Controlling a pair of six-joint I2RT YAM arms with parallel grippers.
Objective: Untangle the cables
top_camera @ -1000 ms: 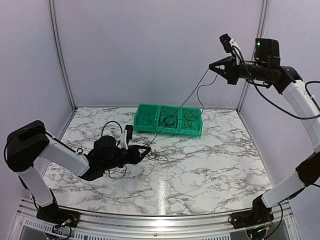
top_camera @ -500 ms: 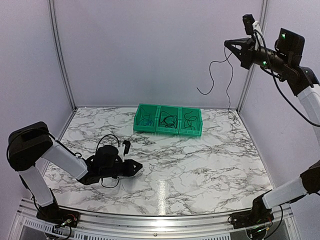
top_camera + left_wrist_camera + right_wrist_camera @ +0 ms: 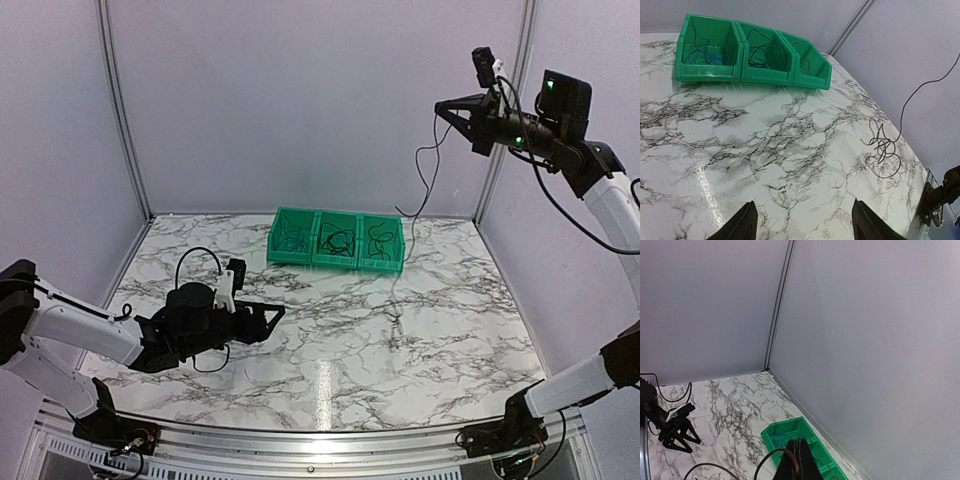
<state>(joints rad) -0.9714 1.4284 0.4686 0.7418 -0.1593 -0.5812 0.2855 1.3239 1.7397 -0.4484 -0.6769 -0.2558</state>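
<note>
I should next move my left gripper toward the right in the top view, tilting down onto the cable's tangled lower end (image 3: 885, 149), which is beyond its open fingers.
High at the right, my right gripper (image 3: 441, 107) is shut on a thin black cable (image 3: 421, 163). The cable hangs from it toward the table. In the left wrist view its lower end hangs in a small tangle (image 3: 883, 146) above the marble, with one strand (image 3: 918, 91) rising up and to the right. In the right wrist view the cable (image 3: 771, 456) curls out from between the shut fingers (image 3: 799, 460). My left gripper (image 3: 272, 314) hovers low over the table at the left. It is open, its fingertips (image 3: 746, 223) stand wide apart with nothing between them, and it is well away from the tangle.
Three joined green bins (image 3: 335, 262) stand at the back middle of the table. The left bin (image 3: 707, 72) holds a blue wire and the other two hold black wires. Grey walls with metal posts close in the back and sides.
My left gripper lost its hold on the cable, then opened and drew back to the left. The right gripper swung high with the cable, which went from taut to hanging loose with its end in the air.
</note>
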